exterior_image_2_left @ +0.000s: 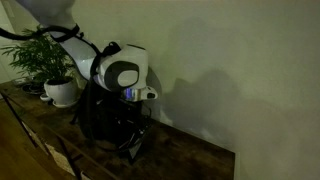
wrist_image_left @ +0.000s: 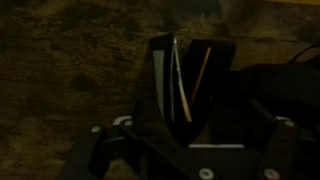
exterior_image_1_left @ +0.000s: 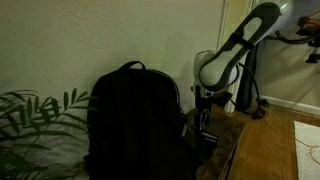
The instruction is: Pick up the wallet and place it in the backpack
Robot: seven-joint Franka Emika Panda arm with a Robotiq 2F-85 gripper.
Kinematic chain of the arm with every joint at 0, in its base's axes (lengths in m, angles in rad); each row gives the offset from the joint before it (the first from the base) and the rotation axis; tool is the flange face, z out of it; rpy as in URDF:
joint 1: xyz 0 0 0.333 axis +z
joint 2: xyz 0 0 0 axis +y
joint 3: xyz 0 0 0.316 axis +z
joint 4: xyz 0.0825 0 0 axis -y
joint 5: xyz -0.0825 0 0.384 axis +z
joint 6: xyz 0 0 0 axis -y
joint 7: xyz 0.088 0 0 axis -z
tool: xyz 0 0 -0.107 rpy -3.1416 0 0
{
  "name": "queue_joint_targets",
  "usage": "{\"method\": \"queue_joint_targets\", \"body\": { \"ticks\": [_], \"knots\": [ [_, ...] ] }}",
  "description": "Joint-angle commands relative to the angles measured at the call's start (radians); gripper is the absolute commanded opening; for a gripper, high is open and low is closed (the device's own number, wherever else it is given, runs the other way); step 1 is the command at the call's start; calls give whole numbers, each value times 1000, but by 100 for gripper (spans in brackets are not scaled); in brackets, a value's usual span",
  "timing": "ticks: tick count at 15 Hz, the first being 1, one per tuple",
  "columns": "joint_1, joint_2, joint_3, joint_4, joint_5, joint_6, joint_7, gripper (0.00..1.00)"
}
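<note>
I should lower my gripper next, a finger outside each flap of the wallet (wrist_image_left: 190, 75), then close the flaps together.
The scene is very dark. The black backpack (exterior_image_1_left: 133, 120) stands upright on the wooden table against the wall and also shows in an exterior view (exterior_image_2_left: 100, 115). My gripper (exterior_image_1_left: 207, 130) hangs low over the table just beside the backpack, also seen in an exterior view (exterior_image_2_left: 136, 138). In the wrist view the dark wallet (wrist_image_left: 190, 75) stands on edge, its card slots facing the camera. It sits below and ahead of the fingers of my gripper (wrist_image_left: 190, 125), which look spread open. I cannot see contact with the wallet.
A potted plant (exterior_image_2_left: 55, 80) stands on the table beyond the backpack; its leaves also show in an exterior view (exterior_image_1_left: 35, 120). The table's front edge (exterior_image_1_left: 232, 150) runs close to the gripper. The wall (exterior_image_2_left: 230, 70) is directly behind.
</note>
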Motion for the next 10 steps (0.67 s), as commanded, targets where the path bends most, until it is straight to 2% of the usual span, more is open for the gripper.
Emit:
{"method": "queue_joint_targets", "body": {
  "ticks": [1,4,7,10],
  "knots": [
    [72,-70,-47,-137,-33,114,122,100],
    [140,-73,-104,-196,-77,239,211,100],
    [223,-62,-193,-242,-142,365,294,100],
    [282,-49,-261,-264,-164,423,341,100]
  ]
}}
